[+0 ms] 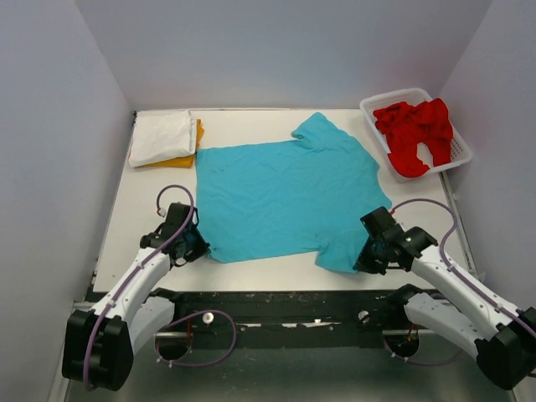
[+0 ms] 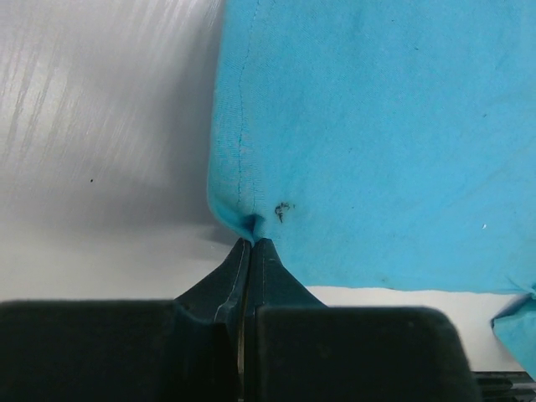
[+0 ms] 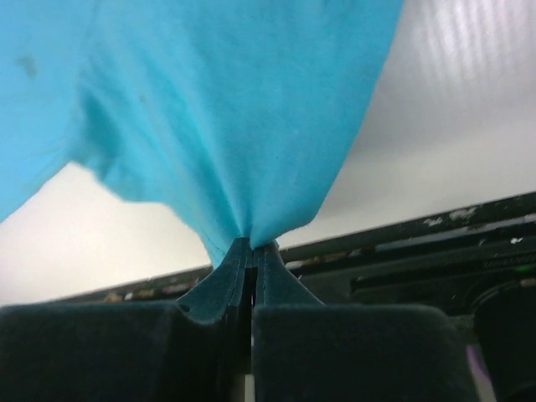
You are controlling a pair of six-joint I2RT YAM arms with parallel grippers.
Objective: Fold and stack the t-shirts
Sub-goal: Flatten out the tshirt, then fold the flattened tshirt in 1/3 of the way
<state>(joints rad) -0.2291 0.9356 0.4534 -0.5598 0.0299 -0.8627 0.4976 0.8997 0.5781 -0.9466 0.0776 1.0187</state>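
My right gripper should lift next, carry the near sleeve outward onto the t-shirt's chest (image 1: 342,178) and release it there, because it sticks out past the body's near edge.
The turquoise t-shirt (image 1: 285,197) lies spread flat on the white table, hem to the left, sleeves to the right. My left gripper (image 1: 199,248) is shut on its near-left hem corner (image 2: 249,222). My right gripper (image 1: 362,264) is shut on the near sleeve's edge (image 3: 251,226), lifting it slightly. A folded white t-shirt (image 1: 161,136) lies on a folded orange one (image 1: 191,155) at the back left. Crumpled red t-shirts (image 1: 414,134) fill the basket at the back right.
The white slatted basket (image 1: 369,114) stands at the back right corner. Grey walls enclose the table on three sides. The black frame rail (image 1: 285,297) runs along the near edge, also seen in the right wrist view (image 3: 419,251).
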